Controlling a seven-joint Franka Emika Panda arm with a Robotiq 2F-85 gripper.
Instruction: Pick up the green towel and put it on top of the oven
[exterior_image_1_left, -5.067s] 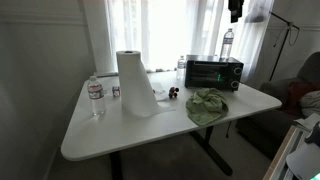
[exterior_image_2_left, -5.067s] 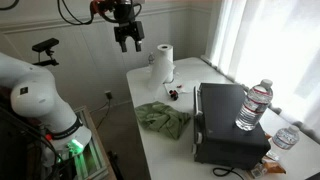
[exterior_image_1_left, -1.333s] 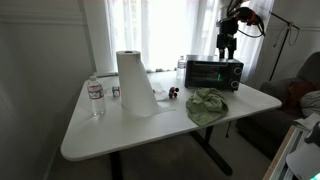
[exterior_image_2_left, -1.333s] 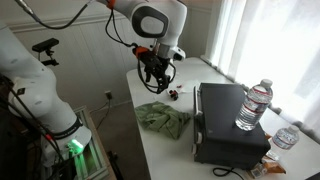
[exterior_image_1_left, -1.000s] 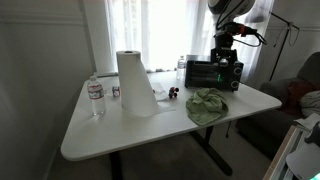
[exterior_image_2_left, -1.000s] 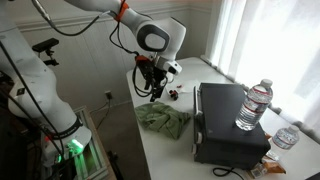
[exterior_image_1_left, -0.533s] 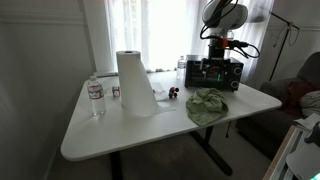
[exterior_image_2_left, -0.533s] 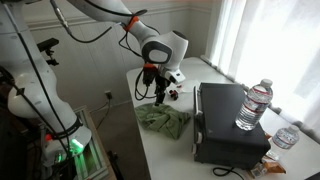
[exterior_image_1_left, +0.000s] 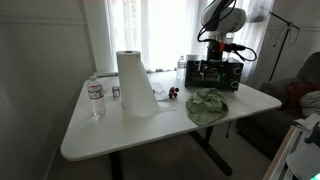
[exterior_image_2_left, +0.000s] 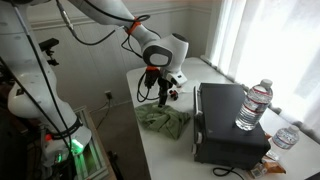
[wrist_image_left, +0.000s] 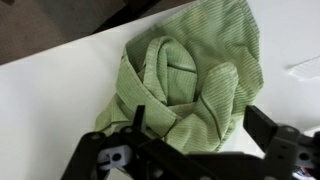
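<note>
The open gripper comes down next onto the raised fold of the green towel (exterior_image_1_left: 207, 104) (wrist_image_left: 202, 115) below it, because the bunched towel offers a fold to pinch.
The green towel (exterior_image_1_left: 207, 104) lies crumpled on the white table in front of the black oven (exterior_image_1_left: 215, 72). It shows in both exterior views (exterior_image_2_left: 163, 120) and fills the wrist view (wrist_image_left: 190, 80). My gripper (exterior_image_2_left: 159, 98) hangs well above the towel, pointing down, its fingers open and empty. In an exterior view the gripper (exterior_image_1_left: 209, 78) shows in front of the oven (exterior_image_2_left: 230, 125).
A tall paper towel roll (exterior_image_1_left: 135, 83) stands mid-table, with a water bottle (exterior_image_1_left: 95, 98) near the far edge. Another bottle (exterior_image_2_left: 254, 105) stands on the oven top. Small items (exterior_image_1_left: 171, 93) lie beside the roll. The table edge (wrist_image_left: 70, 45) is close to the towel.
The arm has come down from high above the table toward the green towel. The towel has not moved.
</note>
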